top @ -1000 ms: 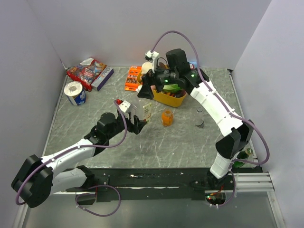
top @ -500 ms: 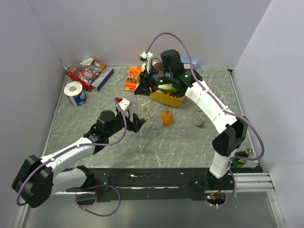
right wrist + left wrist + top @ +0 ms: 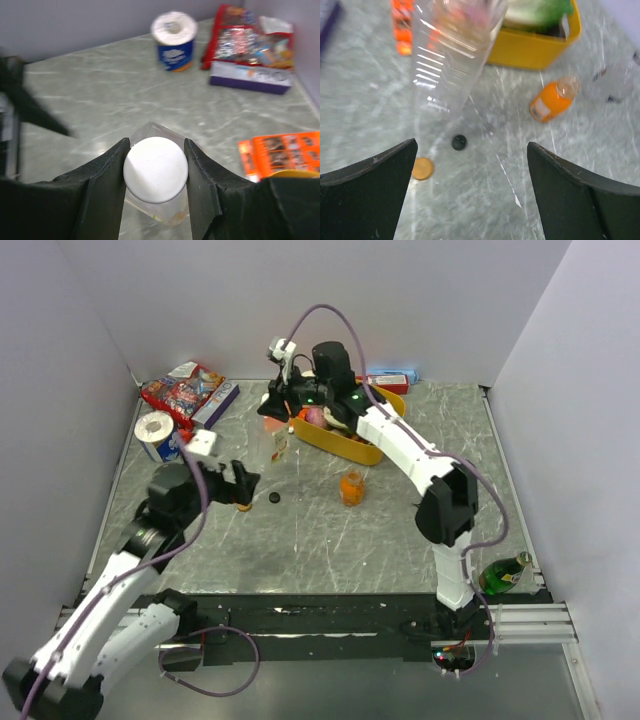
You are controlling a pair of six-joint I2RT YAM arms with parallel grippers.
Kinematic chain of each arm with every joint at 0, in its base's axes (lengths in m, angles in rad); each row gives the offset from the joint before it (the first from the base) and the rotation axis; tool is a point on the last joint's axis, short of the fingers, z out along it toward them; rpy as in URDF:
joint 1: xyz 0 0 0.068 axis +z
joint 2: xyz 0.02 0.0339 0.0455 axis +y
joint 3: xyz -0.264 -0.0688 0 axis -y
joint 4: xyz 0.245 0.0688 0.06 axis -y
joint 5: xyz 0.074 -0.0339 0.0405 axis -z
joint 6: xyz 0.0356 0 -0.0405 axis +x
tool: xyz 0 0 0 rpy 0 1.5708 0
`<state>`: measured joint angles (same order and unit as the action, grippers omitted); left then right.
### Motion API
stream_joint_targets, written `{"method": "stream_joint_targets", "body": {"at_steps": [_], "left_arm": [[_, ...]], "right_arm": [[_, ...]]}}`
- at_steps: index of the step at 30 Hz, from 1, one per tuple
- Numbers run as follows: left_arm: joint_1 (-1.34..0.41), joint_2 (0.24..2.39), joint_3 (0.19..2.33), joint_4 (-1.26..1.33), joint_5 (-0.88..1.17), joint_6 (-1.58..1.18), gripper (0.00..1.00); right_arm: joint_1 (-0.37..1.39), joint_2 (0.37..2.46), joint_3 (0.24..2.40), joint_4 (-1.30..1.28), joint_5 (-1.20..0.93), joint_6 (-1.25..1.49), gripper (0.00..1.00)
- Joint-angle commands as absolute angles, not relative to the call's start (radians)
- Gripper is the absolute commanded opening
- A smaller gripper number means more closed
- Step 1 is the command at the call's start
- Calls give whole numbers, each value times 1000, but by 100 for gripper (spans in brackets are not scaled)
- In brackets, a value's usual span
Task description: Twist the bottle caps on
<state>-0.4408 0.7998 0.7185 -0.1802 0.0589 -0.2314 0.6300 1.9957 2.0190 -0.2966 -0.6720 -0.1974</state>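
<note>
The tabletop (image 3: 281,447) beside the yellow bin lies below, so my right gripper will next lower the clear bottle there and release the white cap.
My right gripper (image 3: 156,169) is shut on the white cap (image 3: 155,172) that sits on the clear bottle (image 3: 278,447). The bottle hangs tilted under it, left of the yellow bin; I cannot tell if its base touches the table. My left gripper (image 3: 243,488) stands open and empty, near and left of the bottle (image 3: 451,60). Between its fingers on the table lie the black cap (image 3: 459,142) and the orange-gold cap (image 3: 422,168). The uncapped orange bottle (image 3: 351,487) stands mid-table. A clear greyish bottle (image 3: 615,82) stands further right.
A yellow bin (image 3: 352,443) of items stands behind the bottles. A toilet roll (image 3: 157,433), a snack bag (image 3: 183,388) and a box (image 3: 215,406) fill the back left corner. A green glass bottle (image 3: 503,573) lies at the near right by the right arm's base.
The left gripper let go of the clear bottle, opened and drew back to the left. The right gripper shut on the white cap and moved the bottle toward the back left.
</note>
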Motion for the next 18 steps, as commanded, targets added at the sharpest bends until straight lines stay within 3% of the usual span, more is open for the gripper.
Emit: {"method": "stream_joint_targets", "body": {"at_steps": [1,11,15,18], "left_arm": [[-397,686,817,-350,-33,-233,96],[-218,676,835,-328,-52,-209,96],[-186,673,812,-311,-18,-227,96],[-175,678,801,-305,-8,-230,96]], "right_arm": [[630,2089,2109,-143,-571,-285,0],[630,2239,2223,-153,-488,-364,0],[632,2253,2229,-163,-479,-361,8],[640,2260,2227,-175,-469,-373,24]]}}
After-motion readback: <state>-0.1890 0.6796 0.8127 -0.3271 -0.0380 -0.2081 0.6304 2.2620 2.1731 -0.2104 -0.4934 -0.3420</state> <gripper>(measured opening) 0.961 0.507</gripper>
